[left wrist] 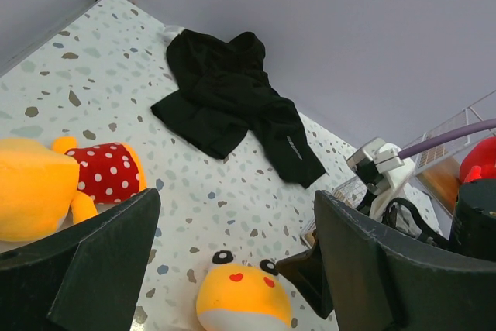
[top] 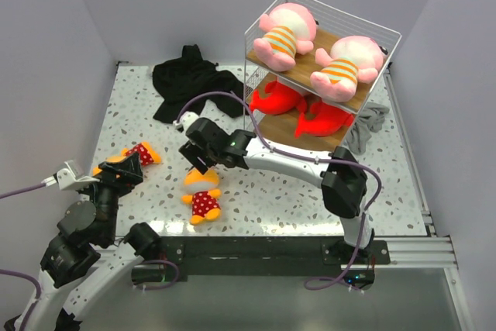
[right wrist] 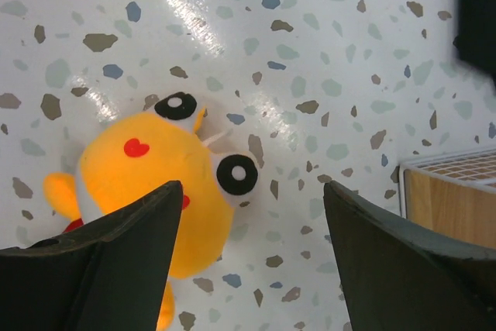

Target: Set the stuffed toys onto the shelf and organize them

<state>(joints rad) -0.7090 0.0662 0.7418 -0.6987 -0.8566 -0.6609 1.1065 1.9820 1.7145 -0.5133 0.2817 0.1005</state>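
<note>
The right gripper moves back past the toy's head and down onto a foot at its near end next, since the foot lies below and back of it.
The shelf stands at the back right, with two pink stuffed toys on its top board and two red ones on the board below. One orange-yellow toy lies on the table. My right gripper hovers open just above its head, which lies by the left finger; nothing sits between the fingers. Another orange-yellow toy lies at the left, beside my open, empty left gripper.
A black garment is crumpled at the back of the table, left of the shelf. A grey cloth lies at the shelf's right foot. The shelf's lower corner shows to the right of my right gripper.
</note>
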